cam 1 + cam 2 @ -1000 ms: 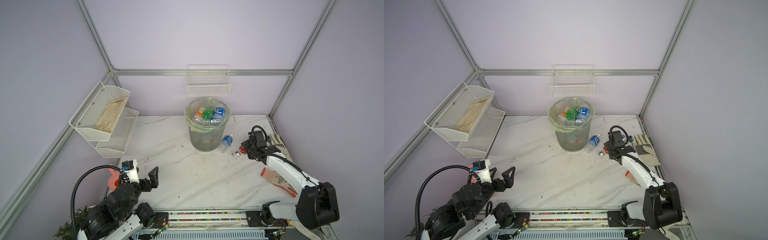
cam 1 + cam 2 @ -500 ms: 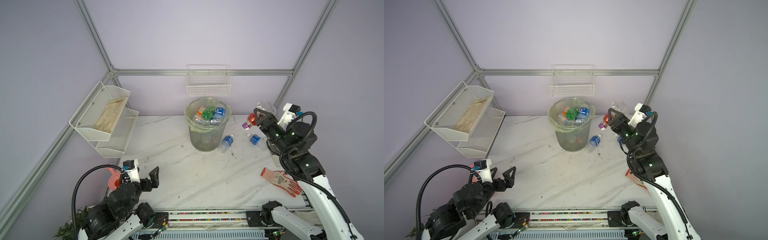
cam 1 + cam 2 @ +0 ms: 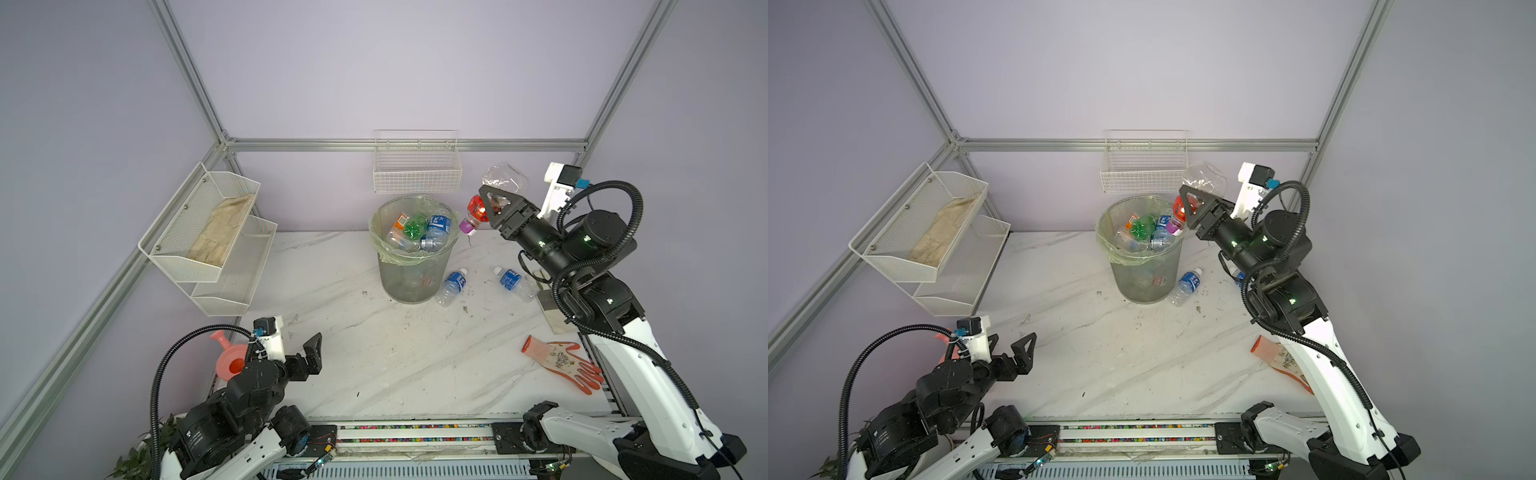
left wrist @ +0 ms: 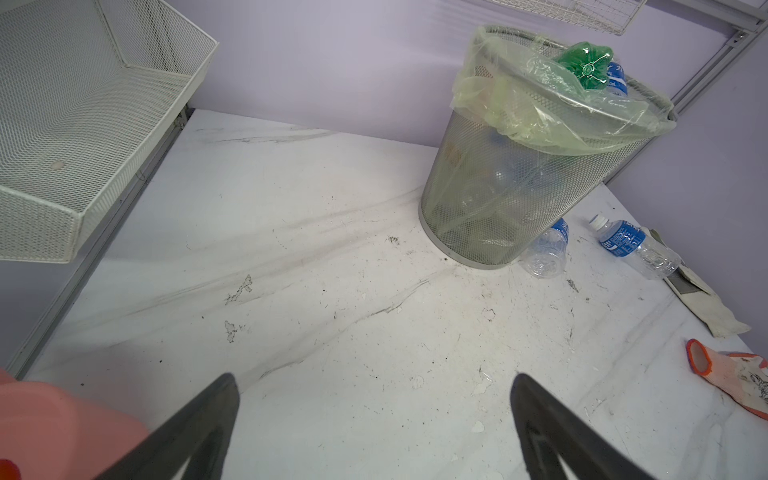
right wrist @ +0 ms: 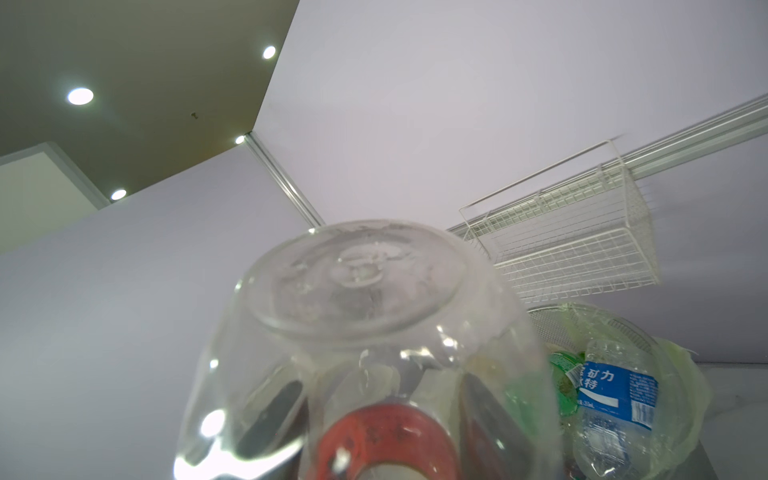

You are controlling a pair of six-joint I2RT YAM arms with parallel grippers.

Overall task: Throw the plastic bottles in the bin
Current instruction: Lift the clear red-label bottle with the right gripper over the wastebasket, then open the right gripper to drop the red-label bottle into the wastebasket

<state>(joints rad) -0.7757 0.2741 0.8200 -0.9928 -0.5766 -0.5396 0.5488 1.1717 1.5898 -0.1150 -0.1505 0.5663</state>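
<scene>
The clear bottle [image 3: 500, 180] still hangs beside the rim of the bin, so my right gripper will next cross over the bin's opening beyond the green bottle, then lower the clear bottle and let it go there.
My right gripper [image 3: 494, 203] [image 3: 1198, 203] [image 5: 380, 399] is shut on a clear plastic bottle [image 3: 500, 180] [image 3: 1204, 178] [image 5: 365, 291] with a red label and purple cap. It holds the bottle tilted cap-down, high up beside the right of the bin's rim. The grey mesh bin [image 3: 411, 278] [image 3: 1142, 278] [image 4: 498, 199] with its green bag holds several bottles [image 3: 419, 230]. Two blue-label bottles [image 3: 453, 284] [image 3: 513, 282] [image 4: 548, 249] [image 4: 631, 245] lie on the table right of the bin. My left gripper [image 3: 297, 347] [image 3: 1009, 345] [image 4: 374, 386] is open and empty at the near left.
A pink watering can [image 3: 232, 361] [image 4: 41, 415] stands beside the left arm. An orange-and-white glove [image 3: 561, 365] and a white glove [image 3: 548, 307] lie near the right edge. A white two-tier rack [image 3: 208, 241] hangs on the left and a wire wall basket [image 3: 415, 170] above the bin.
My right gripper rose from the table beside the bin with the red-label bottle and has swung up toward the bin's rim. The left arm has moved slightly to the right.
</scene>
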